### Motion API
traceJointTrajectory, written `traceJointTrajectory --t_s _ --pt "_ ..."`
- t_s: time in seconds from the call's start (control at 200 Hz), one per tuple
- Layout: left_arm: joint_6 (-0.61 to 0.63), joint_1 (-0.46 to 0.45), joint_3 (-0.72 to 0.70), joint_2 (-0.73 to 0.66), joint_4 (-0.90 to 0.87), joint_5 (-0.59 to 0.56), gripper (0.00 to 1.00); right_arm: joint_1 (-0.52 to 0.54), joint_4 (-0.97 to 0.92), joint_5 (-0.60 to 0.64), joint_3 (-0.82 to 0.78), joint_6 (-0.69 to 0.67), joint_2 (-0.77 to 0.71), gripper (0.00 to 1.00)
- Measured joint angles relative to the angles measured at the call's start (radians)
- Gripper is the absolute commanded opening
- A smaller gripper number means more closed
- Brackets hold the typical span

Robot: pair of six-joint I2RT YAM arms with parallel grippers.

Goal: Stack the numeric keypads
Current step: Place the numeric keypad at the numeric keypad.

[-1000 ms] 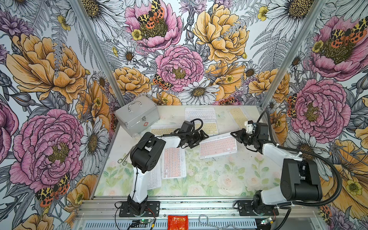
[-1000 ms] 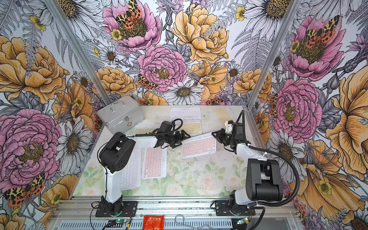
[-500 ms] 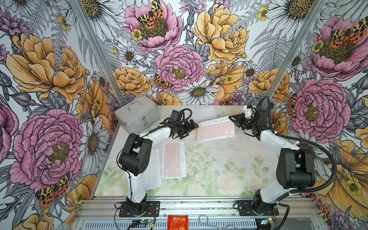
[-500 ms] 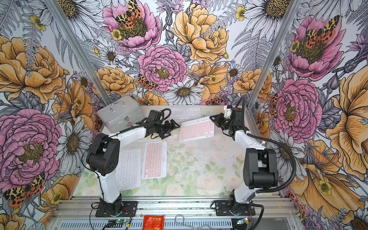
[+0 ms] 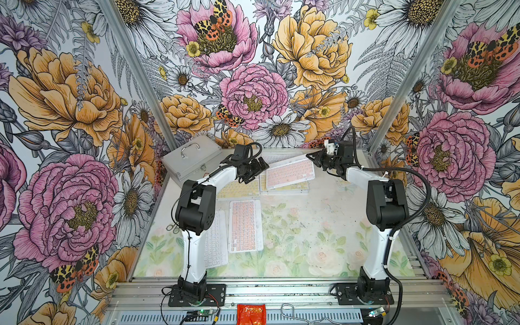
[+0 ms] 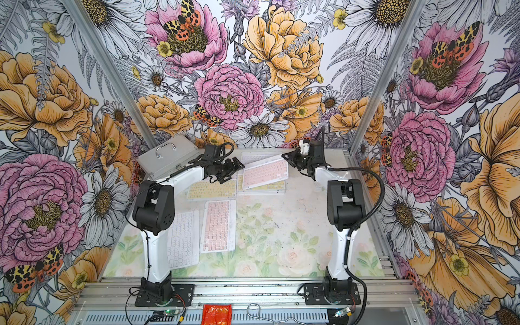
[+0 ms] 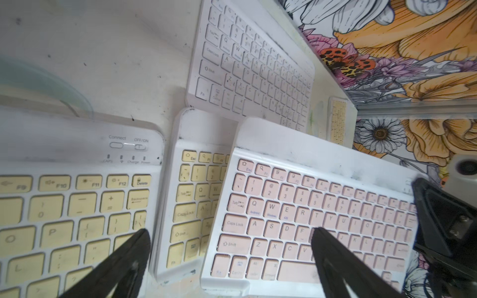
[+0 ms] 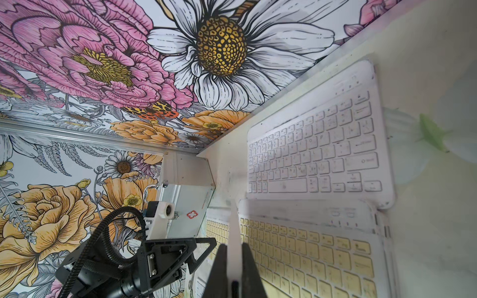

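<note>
The pink-keyed keyboard's raised end hangs tilted in my right gripper, so I should next lower it onto the yellow-keyed keyboard (image 5: 284, 188) (image 8: 309, 247) below the gripper and let go.
My right gripper (image 5: 312, 158) (image 6: 287, 159) (image 8: 234, 255) is shut on the right edge of a pink-keyed keypad (image 5: 289, 173) (image 6: 265, 173) (image 7: 309, 219). The keypad hangs tilted over a yellow-keyed keypad (image 5: 284, 188) (image 8: 309, 247) at the back of the table. In the right wrist view it shows edge-on as a white strip (image 8: 234, 232) between the fingers. My left gripper (image 5: 257, 171) (image 6: 233, 168) (image 7: 229, 232) stands open at the held keypad's left end, holding nothing. One finger (image 7: 333, 258) is over its keys. Another yellow keypad (image 5: 239, 190) (image 7: 64, 211) lies to the left.
A white keypad (image 5: 270, 160) (image 8: 317, 160) lies by the back wall. A pink keypad (image 5: 244, 225) and a white one (image 5: 216, 242) lie at front left, by the left arm. A silver case (image 5: 194, 160) stands in the back left corner. A small yellow keypad (image 7: 338, 121) lies far back.
The right gripper has carried the pink keypad from mid-table to the back, over the yellow keypad. The left arm has stretched back alongside it, staying open.
</note>
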Motion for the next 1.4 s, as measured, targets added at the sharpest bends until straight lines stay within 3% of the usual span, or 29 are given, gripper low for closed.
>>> traceJointTrajectory --t_s 0.315,1.011,1.396 --pt "0.007 0.000 0.061 0.092 -0.034 -0.010 0.99 0.018 0.009 -0.050 0.040 0.011 0.084 0.00" --pt "0.007 -0.034 0.065 0.105 -0.043 -0.016 0.99 0.019 0.014 -0.085 0.143 0.012 0.198 0.02" --pt "0.007 -0.034 0.065 0.106 -0.043 -0.018 0.99 0.019 -0.040 -0.076 0.167 -0.032 0.208 0.18"
